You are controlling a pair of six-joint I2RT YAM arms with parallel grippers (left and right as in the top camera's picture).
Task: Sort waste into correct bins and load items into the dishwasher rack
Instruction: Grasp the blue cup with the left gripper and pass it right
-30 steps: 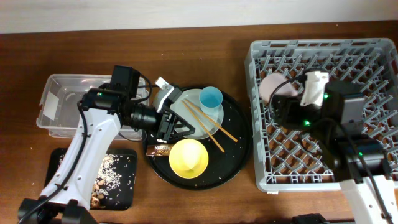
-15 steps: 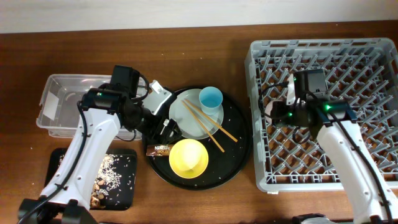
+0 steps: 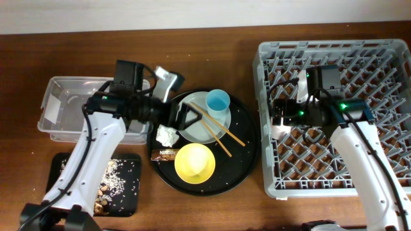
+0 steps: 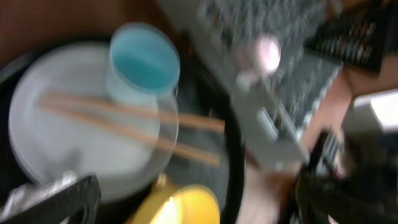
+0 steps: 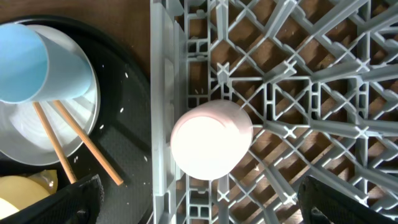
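Next I will tip my left gripper down and lower it across onto the blue cup's rim (image 3: 208,101) (image 4: 118,73), as the cup's rim lies below it, to its right in the overhead view.
The pink cup (image 5: 211,140) stands mouth down in the grey dishwasher rack (image 5: 298,93) at its left wall; it also shows in the overhead view (image 3: 280,128). My right gripper (image 5: 205,205) is open above it and holds nothing. My left gripper (image 3: 186,119) is open over the grey-white plate (image 3: 199,125), and its wrist view is blurred. The chopsticks (image 3: 215,130) lie across the plate, next to the blue cup (image 3: 218,101). The yellow bowl (image 3: 194,162), the crumpled napkin (image 3: 168,135) and the brown-gold wrapper (image 3: 164,154) lie on the round black tray (image 3: 247,147).
The clear tub (image 3: 58,106) stands at the left behind my left arm. The flat black tray (image 3: 128,186) at the front left holds food scraps (image 3: 112,173). White crumbs are scattered over the round tray. The rack (image 3: 334,115) fills the right side.
My right gripper carried the pink cup down to the rack's left edge and let go of it. My left gripper swung right over the plate, and the napkin now lies uncovered on the round tray.
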